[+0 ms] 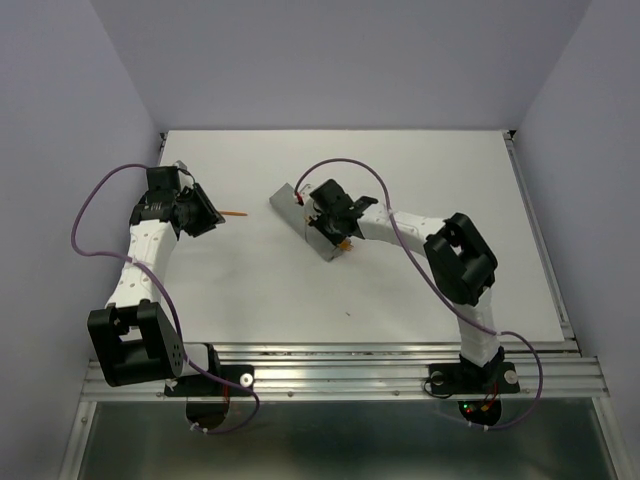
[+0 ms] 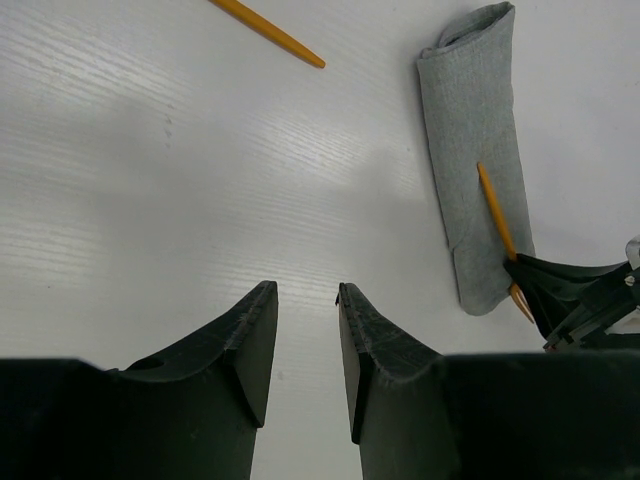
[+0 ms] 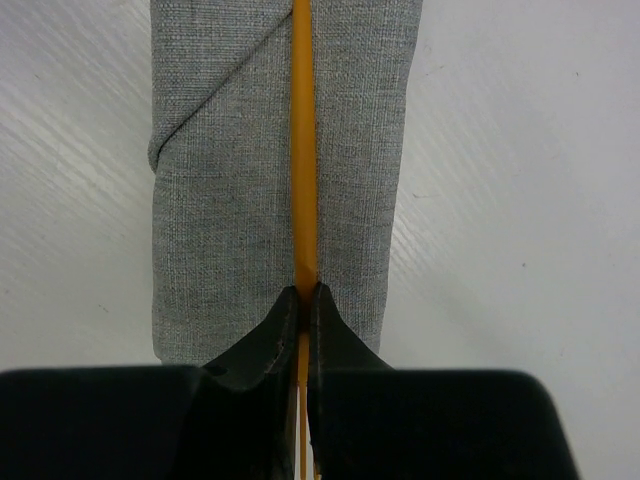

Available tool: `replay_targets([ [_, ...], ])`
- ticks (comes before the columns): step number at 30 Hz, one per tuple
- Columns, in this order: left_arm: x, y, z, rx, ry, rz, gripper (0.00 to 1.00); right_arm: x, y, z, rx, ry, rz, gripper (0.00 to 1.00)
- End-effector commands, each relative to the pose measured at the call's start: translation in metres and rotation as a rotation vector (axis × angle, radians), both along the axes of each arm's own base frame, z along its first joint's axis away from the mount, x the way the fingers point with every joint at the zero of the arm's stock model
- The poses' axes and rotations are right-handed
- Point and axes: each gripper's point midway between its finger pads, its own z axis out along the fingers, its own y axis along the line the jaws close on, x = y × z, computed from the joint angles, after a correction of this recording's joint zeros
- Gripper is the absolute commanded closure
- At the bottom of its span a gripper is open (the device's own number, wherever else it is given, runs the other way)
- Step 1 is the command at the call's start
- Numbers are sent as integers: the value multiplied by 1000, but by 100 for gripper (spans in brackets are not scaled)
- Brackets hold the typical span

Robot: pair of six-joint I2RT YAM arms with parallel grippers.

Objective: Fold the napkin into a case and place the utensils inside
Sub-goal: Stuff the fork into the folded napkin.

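My right gripper slides outward along the case toward its slanted fold edge [image 3: 226,84] next and releases the utensil there, since that edge lies farther outward.
The napkin is folded into a narrow grey case [image 1: 288,204] lying slantwise at mid-table, also seen in the left wrist view [image 2: 470,120] and the right wrist view [image 3: 220,200]. My right gripper [image 1: 330,230] [image 3: 308,290] is over the case's near end, shut on a thin orange utensil [image 3: 303,150] [image 2: 495,215] that runs lengthwise over the cloth. A second orange utensil [image 1: 235,214] [image 2: 270,30] lies loose on the table to the left. My left gripper [image 1: 212,215] [image 2: 305,290] hangs beside it, open, with nothing between its fingers.
The white table [image 1: 400,290] is walled at the back and both sides. A metal rail [image 1: 340,375] runs along the near edge where both arm bases sit. Purple cables loop beside each arm.
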Motion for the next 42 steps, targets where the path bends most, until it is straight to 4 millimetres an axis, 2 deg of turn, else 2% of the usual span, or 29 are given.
replay_targets([
  [1,3,4,4,17,-24,-5,58,15,-1,18,37,-29,-22,99],
  [8,3,2,2,9,-21,-5,58,16,-10,19,53,-22,-55,99],
  [22,3,2,4,9,-22,-5,58,31,3,26,76,-45,-62,99],
  [24,3,2,3,9,-21,-5,58,37,9,32,91,-54,-65,99],
  [37,0,3,2,16,-14,-10,58,54,26,11,87,-26,-84,99],
  [42,0,3,2,20,-15,-10,58,54,26,13,96,-25,-92,99],
])
